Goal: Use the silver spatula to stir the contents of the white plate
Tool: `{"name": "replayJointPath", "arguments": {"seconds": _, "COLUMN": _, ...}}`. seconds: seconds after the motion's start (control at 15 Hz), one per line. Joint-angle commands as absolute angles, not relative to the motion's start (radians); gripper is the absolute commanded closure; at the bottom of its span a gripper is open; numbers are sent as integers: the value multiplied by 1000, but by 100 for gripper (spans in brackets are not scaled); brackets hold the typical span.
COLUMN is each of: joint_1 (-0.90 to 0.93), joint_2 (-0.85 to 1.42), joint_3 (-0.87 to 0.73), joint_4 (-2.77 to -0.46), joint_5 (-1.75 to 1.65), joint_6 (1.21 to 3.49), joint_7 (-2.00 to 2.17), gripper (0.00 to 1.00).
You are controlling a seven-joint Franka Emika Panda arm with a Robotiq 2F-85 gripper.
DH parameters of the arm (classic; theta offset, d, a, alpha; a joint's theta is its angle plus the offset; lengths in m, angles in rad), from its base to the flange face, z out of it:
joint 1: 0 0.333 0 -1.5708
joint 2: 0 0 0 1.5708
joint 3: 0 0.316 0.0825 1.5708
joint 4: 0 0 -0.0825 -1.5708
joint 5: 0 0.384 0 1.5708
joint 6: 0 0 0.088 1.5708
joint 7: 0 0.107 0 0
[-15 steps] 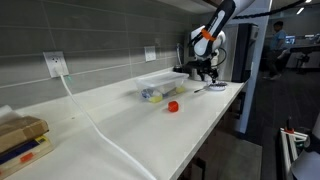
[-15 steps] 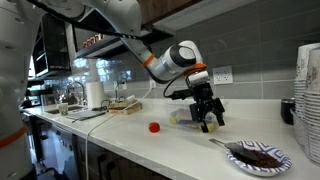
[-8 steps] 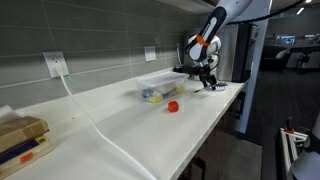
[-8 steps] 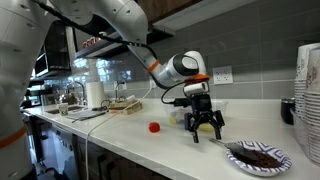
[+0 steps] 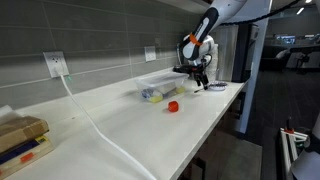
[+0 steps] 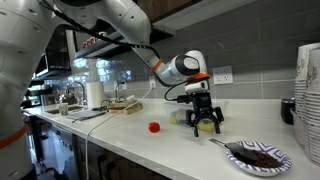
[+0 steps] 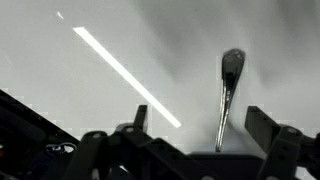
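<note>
The robot will next move its gripper to the right in the wrist view, lower it to the spatula's off-center handle and then close it on the handle.
The silver spatula [image 6: 222, 145] lies on the white counter with its far end resting on the white plate [image 6: 262, 160], which holds dark food. In the wrist view the spatula [image 7: 228, 92] lies between my two spread fingers, and neither finger touches it. My gripper [image 6: 205, 128] is open and empty, low over the counter just beside the spatula's handle end. In an exterior view my gripper [image 5: 199, 82] hangs by the plate [image 5: 216, 86] at the counter's far end. In the wrist view the gripper [image 7: 200, 128] shows only its dark fingers.
A red cap-like object [image 6: 154, 127] [image 5: 173, 105] lies on the counter. A clear plastic container [image 5: 155, 88] stands by the wall behind my gripper. A tall stack of white cups [image 6: 308, 100] stands beyond the plate. A white cable [image 5: 90, 115] crosses the counter.
My gripper has come down toward the counter and shifted slightly away from the plate, staying open. The spatula and the plate have not moved.
</note>
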State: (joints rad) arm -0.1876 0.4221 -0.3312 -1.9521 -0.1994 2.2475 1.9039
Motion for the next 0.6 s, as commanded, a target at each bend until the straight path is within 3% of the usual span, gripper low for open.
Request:
{"name": "replayJointPath", "arguments": {"seconds": 0.0, "joint_1": -182, "joint_2": 479, "joint_3": -340, "joint_4": -1893, "joint_5": -183, "joint_6": 2243, "joint_7": 1940, "gripper": 0}}
{"name": "replayJointPath", "arguments": {"seconds": 0.53, "joint_1": -202, "joint_2": 564, "joint_3": -348, "joint_4": -1815, "joint_5": -157, "joint_6": 2253, "joint_7": 1935, "gripper": 0}}
